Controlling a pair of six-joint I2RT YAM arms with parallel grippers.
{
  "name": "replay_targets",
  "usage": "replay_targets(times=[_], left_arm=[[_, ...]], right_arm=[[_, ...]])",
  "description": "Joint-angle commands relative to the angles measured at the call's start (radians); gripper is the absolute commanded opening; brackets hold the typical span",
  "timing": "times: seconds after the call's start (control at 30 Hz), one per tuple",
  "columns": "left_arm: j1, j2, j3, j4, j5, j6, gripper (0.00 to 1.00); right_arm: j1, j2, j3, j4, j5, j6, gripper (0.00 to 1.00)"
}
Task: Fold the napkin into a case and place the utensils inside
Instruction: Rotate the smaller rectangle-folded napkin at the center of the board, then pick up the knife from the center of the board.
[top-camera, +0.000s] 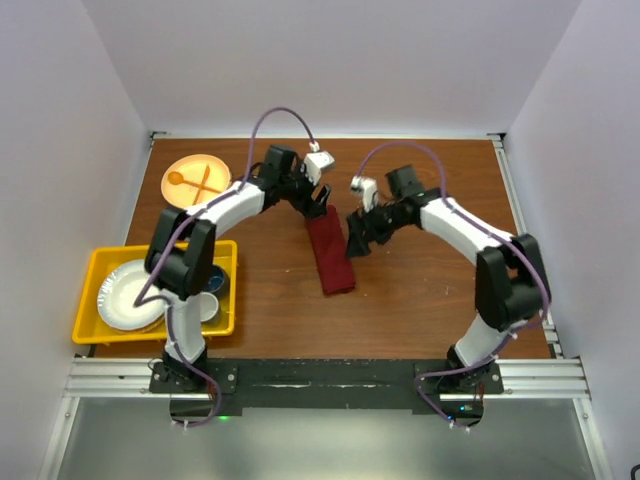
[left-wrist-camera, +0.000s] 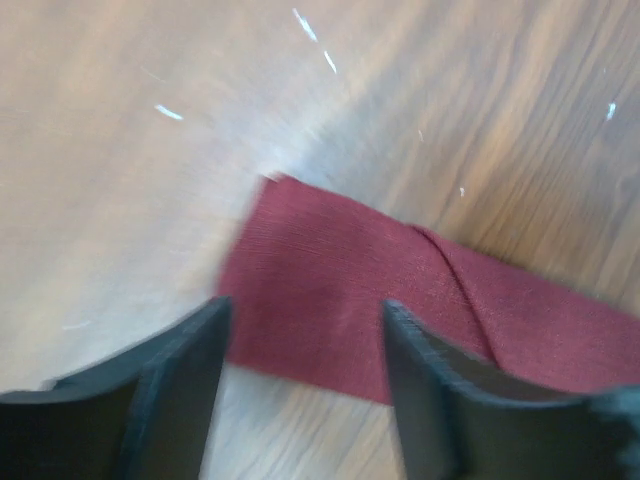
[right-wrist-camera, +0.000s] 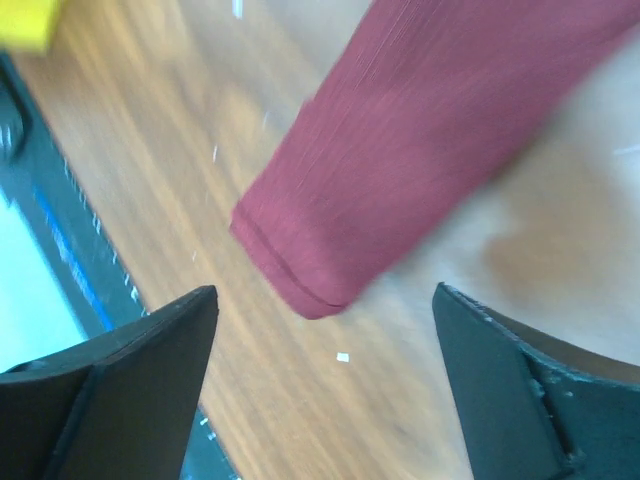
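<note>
I should next move my right gripper to the right in the top view and down to the tabletop by the side bar, because the case (top-camera: 329, 254) is folded.
The maroon napkin lies folded into a narrow case (top-camera: 329, 254) in the middle of the wooden table. My left gripper (top-camera: 318, 207) is open and empty just above the case's far end, which shows in the left wrist view (left-wrist-camera: 330, 300) with a diagonal fold line. My right gripper (top-camera: 357, 240) is open and empty just right of the case. The right wrist view shows the case's near rounded end (right-wrist-camera: 400, 170) ahead of the fingers (right-wrist-camera: 130, 390). The purple utensils are out of view.
An orange plate (top-camera: 196, 180) with an orange spoon and fork sits at the back left. A yellow bin (top-camera: 95, 268) at the left holds a white plate and cups. The table's front rail (right-wrist-camera: 40, 200) shows in the right wrist view.
</note>
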Motion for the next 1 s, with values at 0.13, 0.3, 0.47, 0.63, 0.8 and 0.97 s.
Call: replay_targets(times=[0.13, 0.3, 0.47, 0.63, 0.8, 0.97], left_arm=[[0.041, -0.426, -0.073, 0.234, -0.152, -0.033, 1.0], [0.045, -0.552, -0.166, 0.25, -0.231, -0.158, 1.0], [0.045, -0.618, -0.228, 0.133, -0.206, -0.221, 1.0], [0.045, -0.655, -0.294, 0.08, -0.182, -0.281, 1.0], [0.05, -0.643, -0.309, 0.017, -0.19, -0.304, 1.0], [0.055, -0.643, -0.322, 0.031, -0.154, -0.298, 1.0]], right_arm=[[-0.18, -0.297, 0.196, -0.073, 0.322, -0.003, 0.98], [-0.406, -0.366, 0.158, -0.261, 0.509, -0.012, 0.98], [-0.628, -0.374, 0.132, -0.386, 0.568, -0.044, 0.98], [-0.703, -0.313, 0.088, -0.407, 0.686, -0.101, 0.95], [-0.766, -0.222, 0.065, -0.361, 0.746, -0.124, 0.85], [-0.797, -0.193, 0.04, -0.334, 0.728, -0.169, 0.61]])
